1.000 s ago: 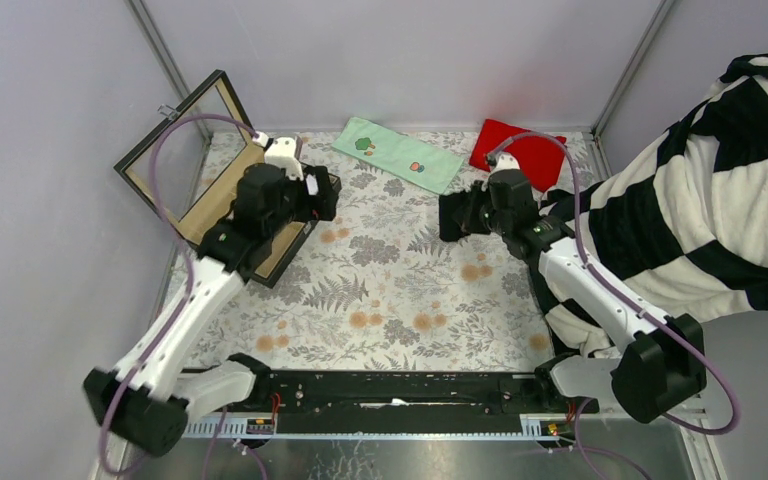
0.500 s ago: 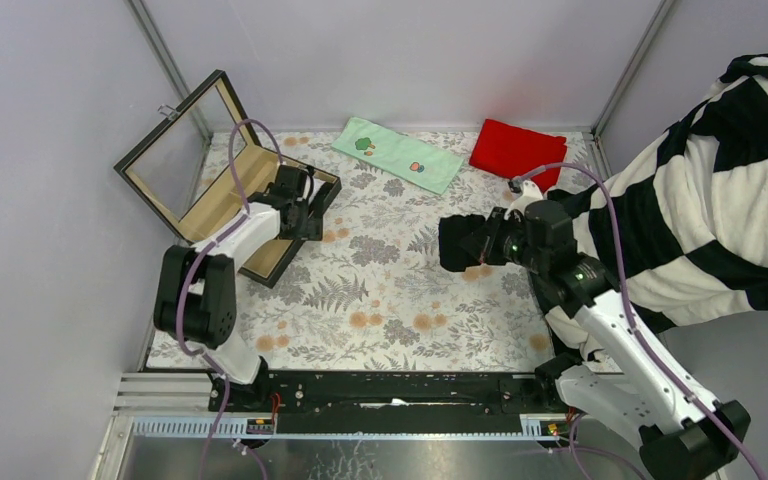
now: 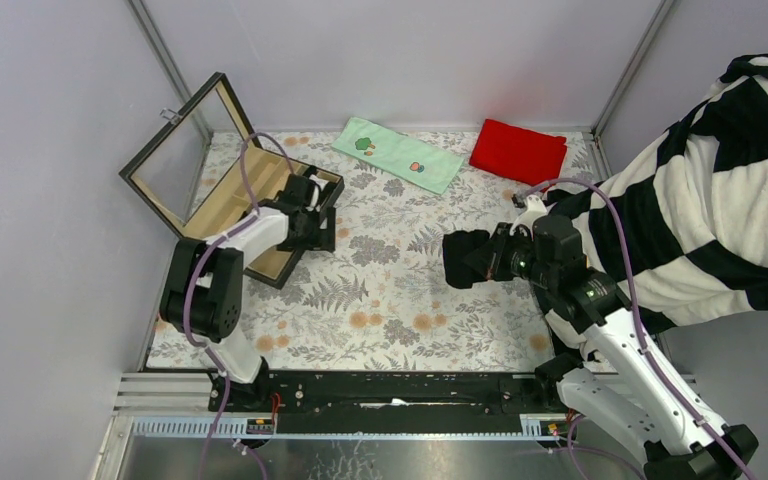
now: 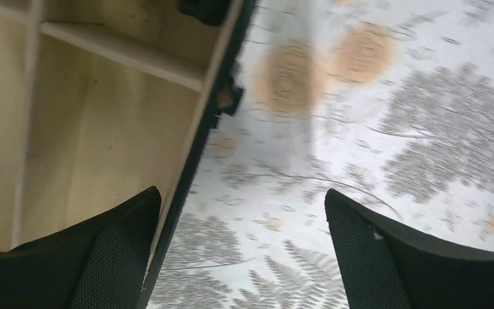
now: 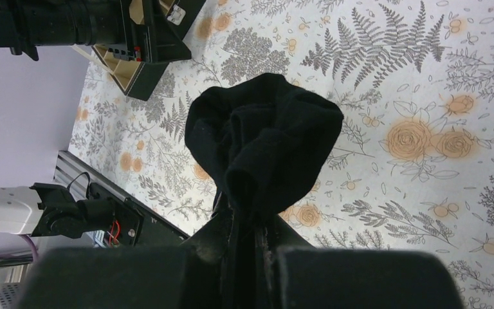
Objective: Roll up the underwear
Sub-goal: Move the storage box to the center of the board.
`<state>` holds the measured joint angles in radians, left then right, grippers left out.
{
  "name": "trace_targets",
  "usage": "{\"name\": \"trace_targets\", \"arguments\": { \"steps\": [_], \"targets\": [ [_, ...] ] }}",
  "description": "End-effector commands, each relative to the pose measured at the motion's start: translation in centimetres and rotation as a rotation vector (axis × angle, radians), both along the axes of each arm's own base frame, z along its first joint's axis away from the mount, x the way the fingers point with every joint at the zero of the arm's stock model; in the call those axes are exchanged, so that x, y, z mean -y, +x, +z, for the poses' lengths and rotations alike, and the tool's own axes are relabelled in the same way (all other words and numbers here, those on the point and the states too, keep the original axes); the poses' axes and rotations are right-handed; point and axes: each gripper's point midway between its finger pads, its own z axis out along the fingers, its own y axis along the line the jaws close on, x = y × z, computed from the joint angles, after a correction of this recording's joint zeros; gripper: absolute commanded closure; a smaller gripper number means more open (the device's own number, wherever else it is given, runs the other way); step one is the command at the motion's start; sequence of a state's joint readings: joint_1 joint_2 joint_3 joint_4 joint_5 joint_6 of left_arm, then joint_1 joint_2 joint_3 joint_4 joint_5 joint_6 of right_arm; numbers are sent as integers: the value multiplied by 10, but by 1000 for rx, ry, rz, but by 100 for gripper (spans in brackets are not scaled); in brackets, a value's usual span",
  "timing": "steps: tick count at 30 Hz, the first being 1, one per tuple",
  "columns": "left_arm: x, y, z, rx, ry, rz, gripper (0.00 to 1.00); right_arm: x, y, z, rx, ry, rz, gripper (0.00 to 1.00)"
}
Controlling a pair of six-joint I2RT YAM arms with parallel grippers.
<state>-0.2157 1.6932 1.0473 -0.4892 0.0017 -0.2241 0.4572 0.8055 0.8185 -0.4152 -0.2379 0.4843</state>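
My right gripper goes left in the top view next, lowers the bunched underwear into the wooden box and releases it, as the box's lid is open.
My right gripper [image 3: 482, 262] is shut on a black underwear [image 3: 462, 259] and holds it bunched above the floral table cloth right of centre. In the right wrist view the underwear [image 5: 264, 141] hangs from the closed jaws as a crumpled lump. My left gripper [image 3: 318, 222] is open and empty, low over the right rim of the open wooden box [image 3: 222, 200]. In the left wrist view its two fingers [image 4: 109, 257] straddle the box's black edge [image 4: 196, 148] and the cloth. No other underwear shows.
A green towel [image 3: 397, 154] and a red cloth [image 3: 518, 152] lie at the back. A black-and-white striped blanket [image 3: 705, 200] hangs over the right side. The box lid [image 3: 175, 135] stands open at the left. A black rail [image 3: 390, 390] runs along the near edge.
My right arm has carried the underwear a little nearer and to the right. My left arm has folded back and its gripper has come down to the box's right rim.
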Motion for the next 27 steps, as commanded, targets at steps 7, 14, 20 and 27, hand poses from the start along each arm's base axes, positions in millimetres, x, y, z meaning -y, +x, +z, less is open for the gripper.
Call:
{"name": "trace_targets", "arguments": {
  "steps": [7, 14, 20, 27],
  "targets": [
    [192, -6, 30, -1, -404, -214, 1, 9, -12, -10, -41, 26, -57, 100],
    [226, 28, 110, 144, -514, -238, 1, 25, -10, -34, -129, -17, -186, 100],
    [203, 23, 188, 294, -513, -237, 1, 4, 3, -27, -179, 27, -140, 100],
    [111, -2, 241, 462, -539, -99, 1, -54, 26, -17, -233, -41, 18, 100]
  ]
}}
